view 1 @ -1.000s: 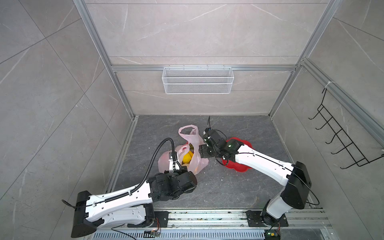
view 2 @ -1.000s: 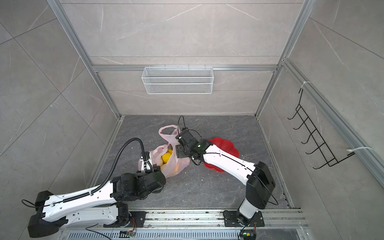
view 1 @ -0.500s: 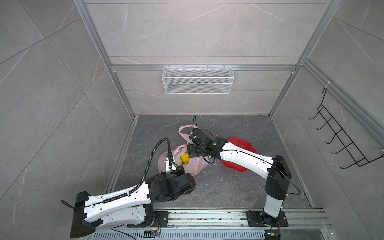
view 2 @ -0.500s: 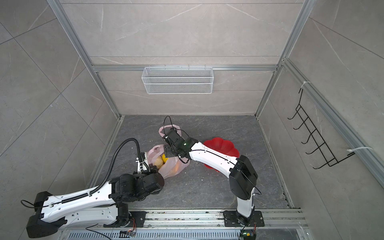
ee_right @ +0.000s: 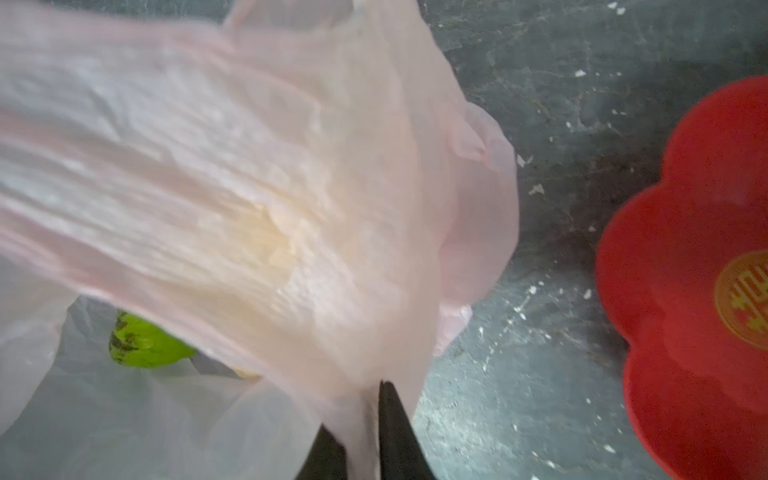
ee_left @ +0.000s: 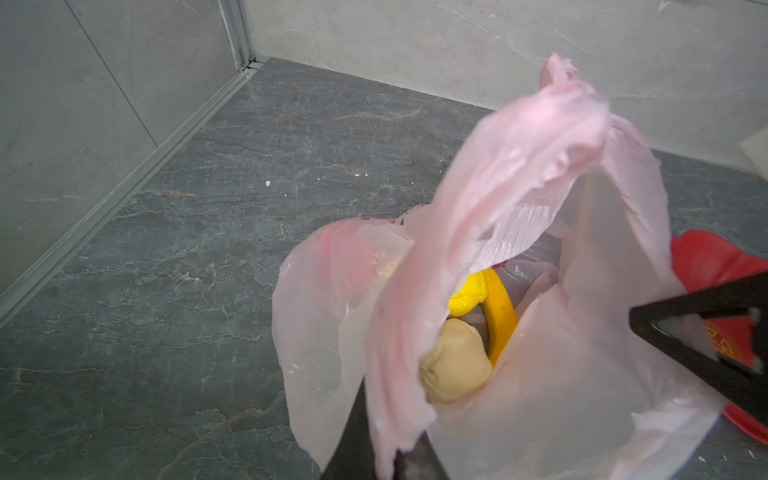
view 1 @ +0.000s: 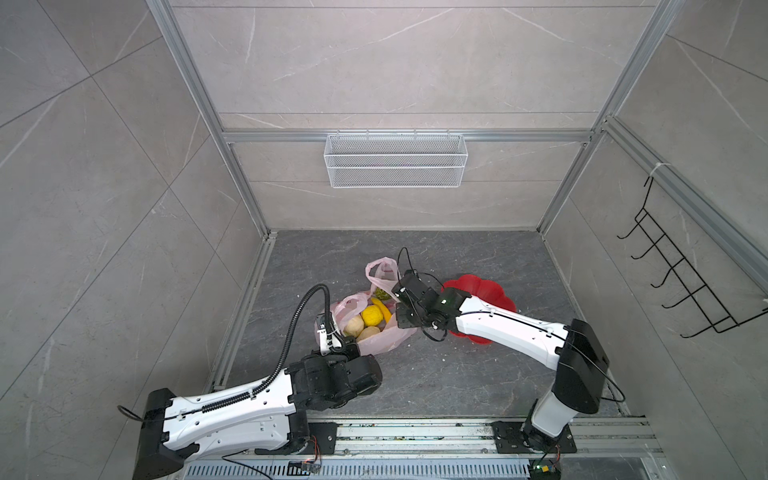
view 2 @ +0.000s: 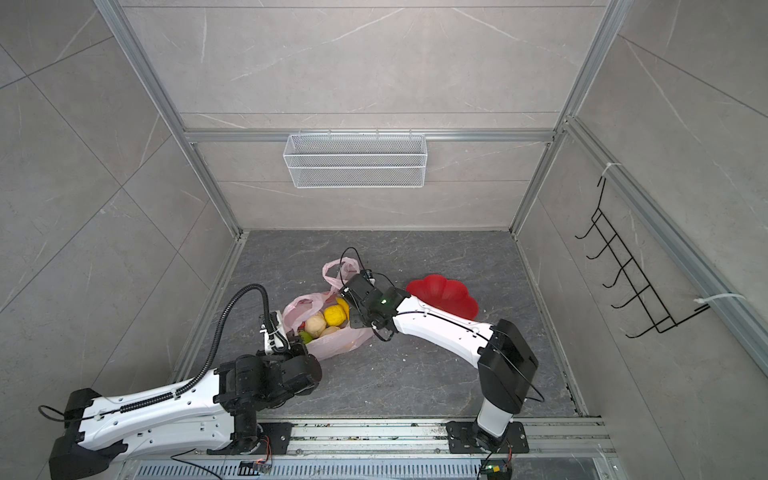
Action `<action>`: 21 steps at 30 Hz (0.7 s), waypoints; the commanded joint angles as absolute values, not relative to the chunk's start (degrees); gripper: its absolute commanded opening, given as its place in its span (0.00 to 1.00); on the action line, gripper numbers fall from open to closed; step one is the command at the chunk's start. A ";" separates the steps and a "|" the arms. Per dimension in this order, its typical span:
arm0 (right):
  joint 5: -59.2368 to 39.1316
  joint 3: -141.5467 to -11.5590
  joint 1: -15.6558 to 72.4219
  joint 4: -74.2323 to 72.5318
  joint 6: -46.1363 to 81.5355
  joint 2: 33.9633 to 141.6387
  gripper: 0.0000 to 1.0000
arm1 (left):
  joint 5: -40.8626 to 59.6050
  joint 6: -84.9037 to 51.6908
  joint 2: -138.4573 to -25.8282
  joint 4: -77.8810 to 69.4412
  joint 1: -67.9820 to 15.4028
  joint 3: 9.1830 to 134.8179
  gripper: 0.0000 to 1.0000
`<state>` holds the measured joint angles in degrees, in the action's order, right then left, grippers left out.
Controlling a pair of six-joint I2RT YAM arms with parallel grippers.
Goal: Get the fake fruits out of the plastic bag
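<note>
I should next pull the bag's near rim off the half-covered beige lumps with my left gripper, toward the bare floor beside it, opposite the red dish, then release the bag's rim.
The pale-pink plastic bag [view 1: 384, 338] [view 2: 338, 347] lies on the dark floor with its mouth stretched wide between my two grippers. Fake fruits show inside it: a yellow lumpy one [view 1: 372, 316], beige lumps [view 1: 354, 325], a banana [ee_left: 500, 316] and a green one [ee_right: 143, 343]. My left gripper [ee_left: 388, 457] is shut on the bag's near rim, with pink film pinched between its fingers. The right gripper [ee_right: 361, 444] is shut on the opposite rim beside the banana, at the bag's right side [view 1: 398, 311]. One loop handle [view 1: 380, 272] lies loose behind.
A red flower-shaped dish [view 1: 494, 293] [ee_right: 685, 257] sits on the floor just right of the bag, partly under my right arm. A white wire basket [view 1: 394, 160] hangs on the back wall and a black hook rack [view 1: 681, 274] on the right wall.
My right gripper reached left to the bag's rim, shut on it and drew back right, so the mouth is wider and more fruits show. The left arm has barely moved.
</note>
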<state>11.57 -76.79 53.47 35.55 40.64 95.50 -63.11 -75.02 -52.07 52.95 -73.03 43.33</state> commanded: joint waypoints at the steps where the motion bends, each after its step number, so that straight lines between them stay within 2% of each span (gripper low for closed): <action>1: 11.29 -71.25 55.10 33.93 44.11 91.88 0.16 | -65.73 -81.15 -51.59 56.54 -73.13 41.79 0.09; 6: 11.16 -63.82 57.16 31.22 48.58 91.72 0.15 | -61.64 -88.54 -53.96 57.54 -73.12 38.35 0.09; 11: 12.19 -58.19 57.85 28.45 52.60 93.13 0.15 | -58.29 -103.03 -57.87 64.11 -73.12 36.74 0.11; 17: 15.43 -56.14 57.81 28.48 56.14 93.27 0.15 | -53.49 -128.77 -65.55 80.92 -73.12 38.32 0.08; 21: 18.87 -54.01 57.71 28.46 60.64 92.06 0.16 | -51.94 -137.59 -71.08 87.89 -73.13 40.45 0.10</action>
